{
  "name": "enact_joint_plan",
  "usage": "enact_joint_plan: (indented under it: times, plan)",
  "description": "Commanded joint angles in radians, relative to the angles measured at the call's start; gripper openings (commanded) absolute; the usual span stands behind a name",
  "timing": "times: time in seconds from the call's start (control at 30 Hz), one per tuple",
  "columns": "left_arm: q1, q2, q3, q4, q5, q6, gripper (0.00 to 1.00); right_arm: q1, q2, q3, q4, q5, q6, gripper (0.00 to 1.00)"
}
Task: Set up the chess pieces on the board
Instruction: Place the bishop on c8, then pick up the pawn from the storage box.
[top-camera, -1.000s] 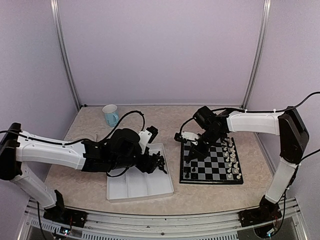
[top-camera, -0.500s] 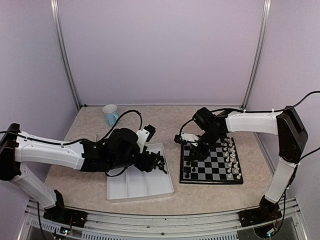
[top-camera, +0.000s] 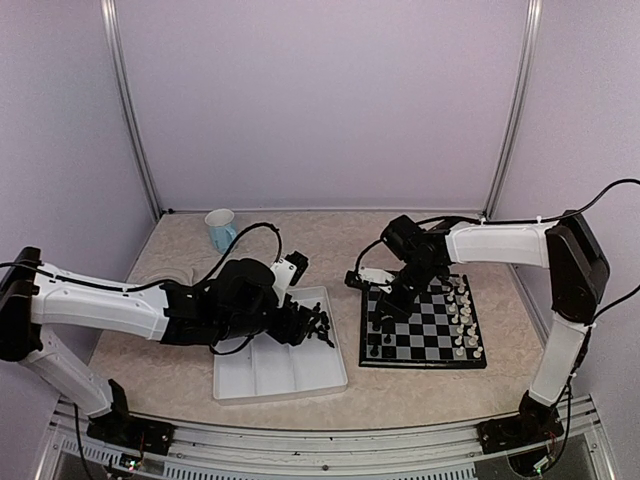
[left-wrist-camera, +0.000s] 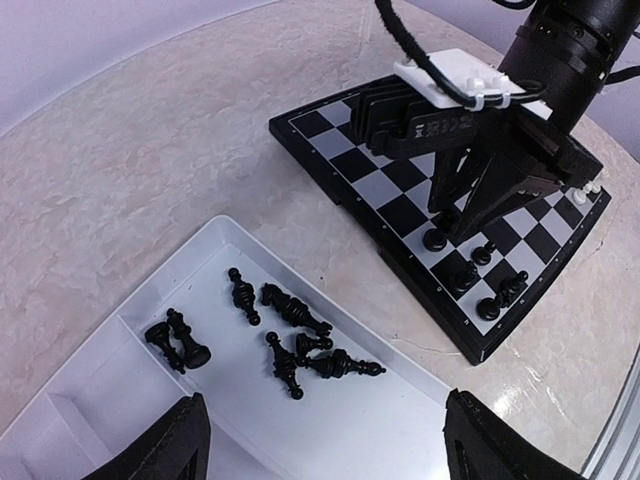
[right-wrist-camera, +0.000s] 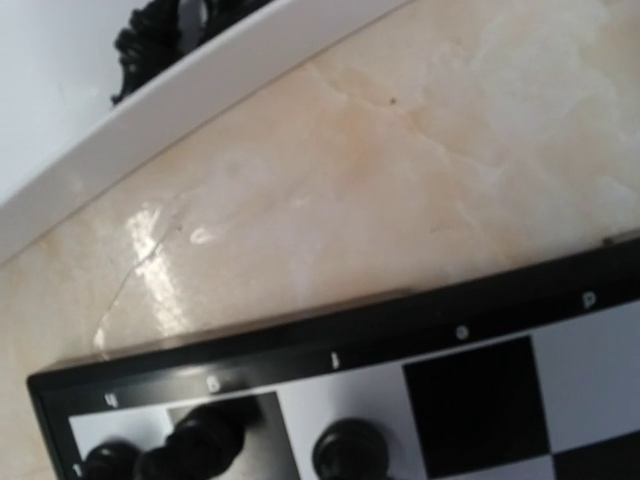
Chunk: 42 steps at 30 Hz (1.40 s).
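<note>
The left gripper moves down and outward onto the black piece nearest the tray's far corner (top-camera: 317, 307) by the board (top-camera: 430, 335) next. Bare tray bottom around it leaves room for fingers.
Several black chess pieces (left-wrist-camera: 300, 345) lie on their sides in the white tray (left-wrist-camera: 400, 430). My left gripper (left-wrist-camera: 330, 455) hovers open just above them, with nothing between its fingers (left-wrist-camera: 185, 445). The board (top-camera: 430, 335) lies to the right of the tray. A few black pieces (left-wrist-camera: 466, 278) stand on the board's near-left corner. My right gripper (left-wrist-camera: 462, 225) hangs right over them with its jaws apart, a black pawn (left-wrist-camera: 435, 240) standing under it. In the right wrist view no fingers show, only the board edge (right-wrist-camera: 400, 320) and black pieces (right-wrist-camera: 350, 450).
White chess pieces (top-camera: 462, 320) stand along the board's right side. A pale blue mug (top-camera: 221, 229) sits at the back left. The tray's near compartments (top-camera: 270, 375) hold nothing. The tray rim (right-wrist-camera: 200, 90) runs close to the board's left edge.
My right gripper's jaws have parted above the board's left edge, and that arm has shifted slightly. The left arm has hardly moved.
</note>
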<state>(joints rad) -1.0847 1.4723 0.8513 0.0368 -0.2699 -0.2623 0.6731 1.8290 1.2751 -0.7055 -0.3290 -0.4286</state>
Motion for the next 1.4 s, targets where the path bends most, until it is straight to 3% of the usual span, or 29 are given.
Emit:
enact_joint_plan:
  times: [0.0, 0.13, 0.47, 0.77, 0.9, 1.03, 1.37]
  plan:
    - [0.024, -0.005, -0.010, 0.005, -0.001, -0.025, 0.81, 0.007, -0.016, 0.056, -0.034, -0.022, -0.001, 0.31]
    - [0.052, 0.035, 0.030, -0.070, 0.017, -0.073, 0.77, 0.000, -0.082, 0.078, -0.037, -0.024, -0.013, 0.35]
    - [0.118, 0.212, 0.233, -0.270, 0.049, -0.218, 0.52, -0.084, -0.264, -0.050, 0.042, -0.025, -0.017, 0.37]
    - [0.189, 0.399, 0.436, -0.380, 0.115, -0.222, 0.53, -0.102, -0.345, -0.114, 0.068, -0.017, -0.016, 0.37]
    - [0.195, 0.496, 0.533, -0.455, 0.150, -0.190, 0.47, -0.108, -0.357, -0.120, 0.073, -0.017, -0.016, 0.37]
    - [0.198, 0.537, 0.562, -0.486, 0.162, -0.186, 0.41, -0.110, -0.360, -0.124, 0.075, -0.022, -0.016, 0.37]
    - [0.198, 0.585, 0.572, -0.509, 0.142, -0.181, 0.40, -0.112, -0.351, -0.134, 0.085, -0.028, -0.016, 0.36]
